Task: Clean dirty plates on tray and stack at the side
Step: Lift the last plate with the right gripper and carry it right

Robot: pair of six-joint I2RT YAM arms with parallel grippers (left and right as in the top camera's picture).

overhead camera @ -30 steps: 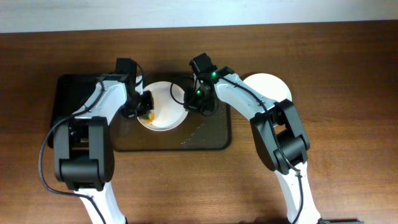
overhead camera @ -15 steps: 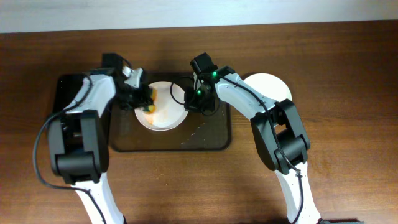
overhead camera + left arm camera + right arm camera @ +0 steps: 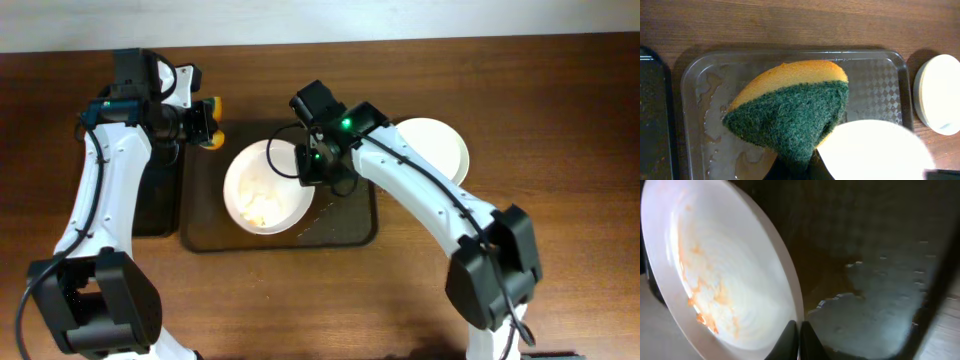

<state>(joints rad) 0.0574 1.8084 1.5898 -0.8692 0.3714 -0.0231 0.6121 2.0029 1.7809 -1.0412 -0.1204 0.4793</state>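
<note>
The plate still has orange smears, so my right gripper needs to lift it and tilt it upward, and the plate will then drop from above onto the tray's near corner [image 3: 342,218] by the other white dish.
A white plate [image 3: 262,187] with orange smears sits tilted above the dark wet tray [image 3: 350,222]. My right gripper [image 3: 308,168] is shut on the plate's right rim; the wrist view shows the fingers [image 3: 799,336] pinching the plate [image 3: 725,275] edge over the tray [image 3: 875,295]. My left gripper [image 3: 196,120] is shut on a yellow and green sponge [image 3: 212,110], held at the tray's far left corner, apart from the plate. In the left wrist view the sponge [image 3: 790,112] fills the centre above the tray [image 3: 705,100] and the plate [image 3: 875,150].
A stack of clean white plates [image 3: 438,145] stands on the wooden table right of the tray, also showing in the left wrist view [image 3: 940,95]. A second black tray [image 3: 155,200] lies to the left.
My left gripper has pulled the sponge off the plate, up and left to the tray's far corner. My right gripper has lifted and tilted the plate, which now looks larger.
</note>
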